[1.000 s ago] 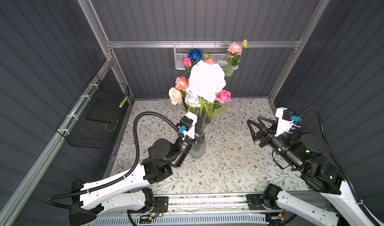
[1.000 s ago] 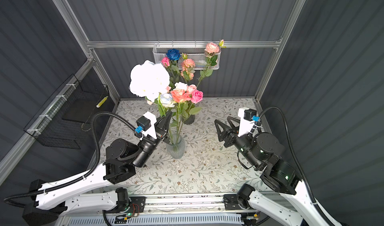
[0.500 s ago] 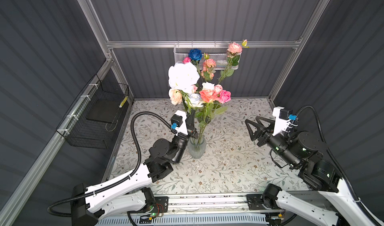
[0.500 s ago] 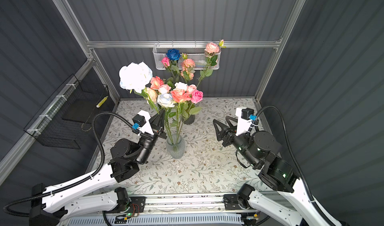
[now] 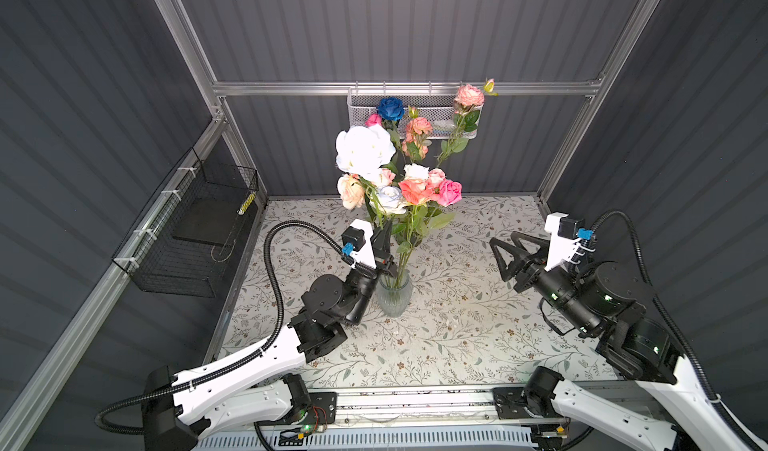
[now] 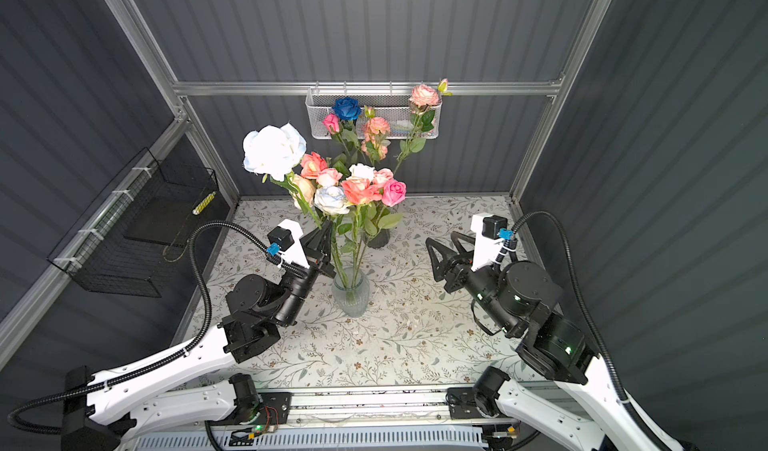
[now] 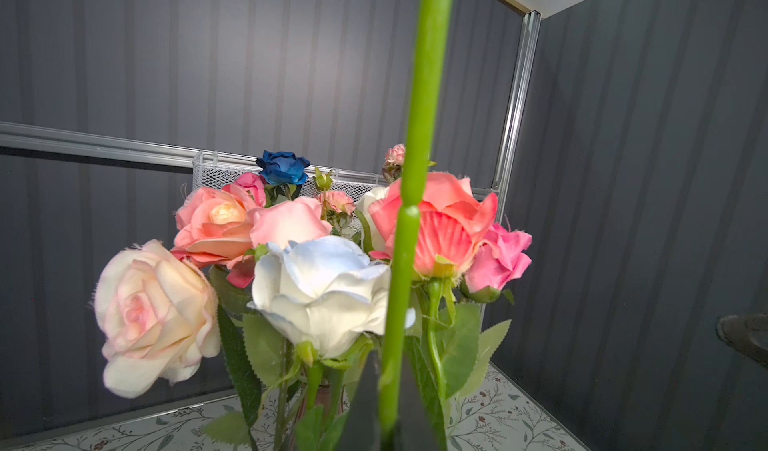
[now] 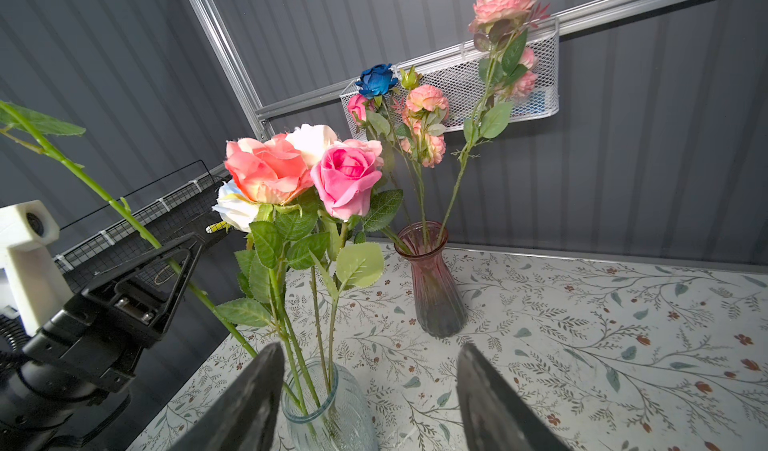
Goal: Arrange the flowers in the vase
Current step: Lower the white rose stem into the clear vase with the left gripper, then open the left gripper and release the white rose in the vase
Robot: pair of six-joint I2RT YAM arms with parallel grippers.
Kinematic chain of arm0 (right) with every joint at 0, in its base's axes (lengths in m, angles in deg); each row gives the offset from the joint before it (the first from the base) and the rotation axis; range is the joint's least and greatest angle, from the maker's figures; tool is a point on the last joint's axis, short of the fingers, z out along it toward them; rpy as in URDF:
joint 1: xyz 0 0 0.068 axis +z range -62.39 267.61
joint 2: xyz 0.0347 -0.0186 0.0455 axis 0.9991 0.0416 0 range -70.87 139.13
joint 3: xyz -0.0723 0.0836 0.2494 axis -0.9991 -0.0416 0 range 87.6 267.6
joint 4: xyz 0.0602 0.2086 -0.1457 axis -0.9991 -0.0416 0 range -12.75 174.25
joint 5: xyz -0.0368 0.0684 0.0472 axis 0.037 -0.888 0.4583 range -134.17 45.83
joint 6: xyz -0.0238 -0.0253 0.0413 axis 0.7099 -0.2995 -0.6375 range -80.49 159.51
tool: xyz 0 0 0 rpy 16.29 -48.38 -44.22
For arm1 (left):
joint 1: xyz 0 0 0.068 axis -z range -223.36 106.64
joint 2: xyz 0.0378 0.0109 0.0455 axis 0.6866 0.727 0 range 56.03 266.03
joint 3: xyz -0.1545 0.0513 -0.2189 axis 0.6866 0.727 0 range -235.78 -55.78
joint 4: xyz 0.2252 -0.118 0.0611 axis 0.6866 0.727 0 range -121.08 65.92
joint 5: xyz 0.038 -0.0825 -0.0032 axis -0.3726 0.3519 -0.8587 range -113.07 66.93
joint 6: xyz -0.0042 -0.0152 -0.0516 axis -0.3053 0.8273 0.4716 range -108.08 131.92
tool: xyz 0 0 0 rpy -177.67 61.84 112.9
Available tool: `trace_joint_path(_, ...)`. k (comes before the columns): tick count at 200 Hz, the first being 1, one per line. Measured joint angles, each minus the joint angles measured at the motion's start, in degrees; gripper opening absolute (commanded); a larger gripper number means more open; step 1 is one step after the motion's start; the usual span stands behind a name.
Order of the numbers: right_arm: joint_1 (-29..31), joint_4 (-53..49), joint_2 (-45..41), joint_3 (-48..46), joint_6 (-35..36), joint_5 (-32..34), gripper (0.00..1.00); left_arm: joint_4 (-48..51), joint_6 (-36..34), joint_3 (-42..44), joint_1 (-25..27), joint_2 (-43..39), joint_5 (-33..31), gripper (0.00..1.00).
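Note:
The green stem sinks deeper next, before its release, as my left gripper lowers toward the clear vase's opening, since that opening lies below the gripper.
A clear glass vase stands mid-table holding several flowers with pink, peach and white heads. My left gripper is shut on the green stem of a large white rose. That stem leans left, and its lower end reaches into the clear vase's mouth. My right gripper hangs open and empty to the right of the vase, facing it.
A dark pink glass vase behind holds a blue rose and pink sprays. A white mesh basket hangs on the back rail. A black wire basket is fixed to the left wall.
The white rose head has swung from above the bouquet's middle to its left, carried by the left gripper. The right gripper has edged slightly left toward the vase.

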Motion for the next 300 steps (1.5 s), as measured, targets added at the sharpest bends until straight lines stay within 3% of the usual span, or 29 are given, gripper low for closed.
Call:
trace_joint_path(78, 0.0, 0.5, 1.1, -0.2, 0.0, 0.0, 0.69, 10.7, 3.4, 1.9, 0.0, -1.1, 0.0, 0.00)
trace_joint_path(135, 0.0, 0.6, 3.5, -0.2, 0.0, -0.1, 0.71, 17.8, 5.4, 2.1, 0.0, -1.7, 1.1, 0.14)
trace_joint_path(169, 0.0, 0.6, 4.1, -0.2, 0.0, -0.1, 0.71, 27.2, 7.2, -3.7, 0.0, 2.2, 3.5, 0.35)
trace_joint_path(233, 0.0, 0.1, 3.3, -0.2, 0.0, 0.1, 0.71, 36.3, 10.2, -6.1, 0.0, 0.2, 6.1, 0.51)
trace_joint_path(300, 0.0, -0.2, 3.0, -0.2, 0.2, 0.4, 0.72, 44.5, 11.9, -8.3, 0.0, -6.0, 6.8, 0.76)
